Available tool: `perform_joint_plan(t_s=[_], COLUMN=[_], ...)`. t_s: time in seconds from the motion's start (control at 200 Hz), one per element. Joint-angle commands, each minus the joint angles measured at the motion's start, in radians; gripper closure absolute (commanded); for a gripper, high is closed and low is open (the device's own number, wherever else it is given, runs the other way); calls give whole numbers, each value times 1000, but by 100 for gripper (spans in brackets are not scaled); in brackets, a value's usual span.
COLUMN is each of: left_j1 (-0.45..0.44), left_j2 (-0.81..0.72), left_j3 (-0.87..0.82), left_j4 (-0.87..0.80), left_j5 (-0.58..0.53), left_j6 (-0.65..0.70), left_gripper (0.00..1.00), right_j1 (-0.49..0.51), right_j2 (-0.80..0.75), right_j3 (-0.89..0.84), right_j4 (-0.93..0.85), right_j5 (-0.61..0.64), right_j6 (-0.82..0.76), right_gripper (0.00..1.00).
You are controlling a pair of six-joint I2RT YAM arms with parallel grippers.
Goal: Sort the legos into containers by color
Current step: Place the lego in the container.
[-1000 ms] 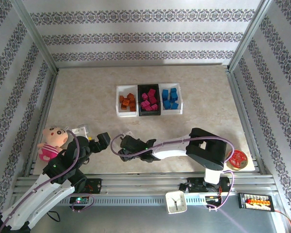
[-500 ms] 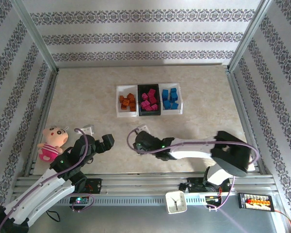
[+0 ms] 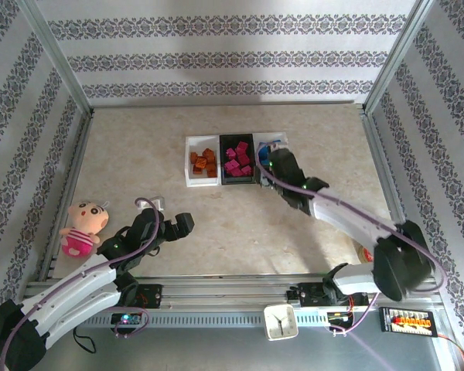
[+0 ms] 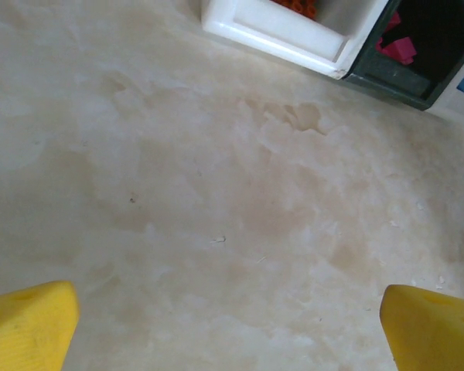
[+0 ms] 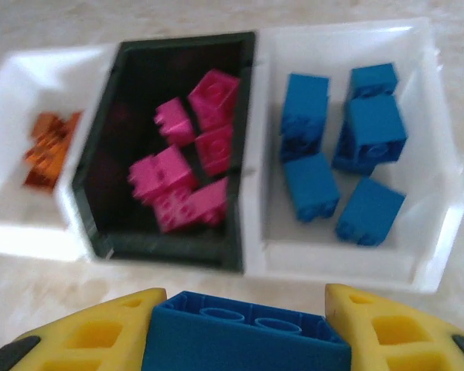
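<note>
The lego matches the color of the blue legos, so next I will move my right gripper outward over the near end of the blue legos' bin [image 5: 300, 239] and let the lego go there.
The containers [image 3: 188, 171] stand in a row mid-table: a white bin [image 5: 23, 232] with orange legos [image 5: 50, 147], a black bin [image 5: 170, 251] with pink legos [image 5: 185, 170], and a white bin [image 5: 332, 263] with several blue legos [image 5: 340, 154]. My right gripper [image 5: 243, 340] is shut on a blue lego [image 5: 243, 336], its hollow underside showing. It hovers at the near edge of the row, about where the black and right bins meet [image 3: 267, 164]. My left gripper [image 3: 182, 224] hangs low over bare table with its yellow fingertips [image 4: 27, 325] far apart and nothing between them.
A pink plush doll [image 3: 83, 226] lies at the left edge near the left arm. A small white clock [image 3: 280, 321] sits on the front rail. Metal frame rails and patterned walls close in the table.
The right arm swung from the near centre of the table up to the bins, and its jaws closed on the blue lego. The left gripper drifted a little to the right.
</note>
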Motion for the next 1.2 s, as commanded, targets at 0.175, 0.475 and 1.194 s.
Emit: perform_joint_plan(t_s=[0.175, 0.475, 1.194], left_j1=[3, 2, 13], left_j2=[-46, -84, 163], left_j3=[3, 22, 191], left_j4=[1, -39, 247], left_j5=[-6, -24, -392], left_j6=[-19, -7, 352], left_gripper=[0, 0, 0], right_j1=[-113, -151, -50], right_j2=[316, 452, -306], right_j3=[282, 366, -175], right_j4=[-142, -187, 107], right_j5=[-2, 8, 141], right_j6=[-42, -8, -78], right_gripper=[64, 42, 2])
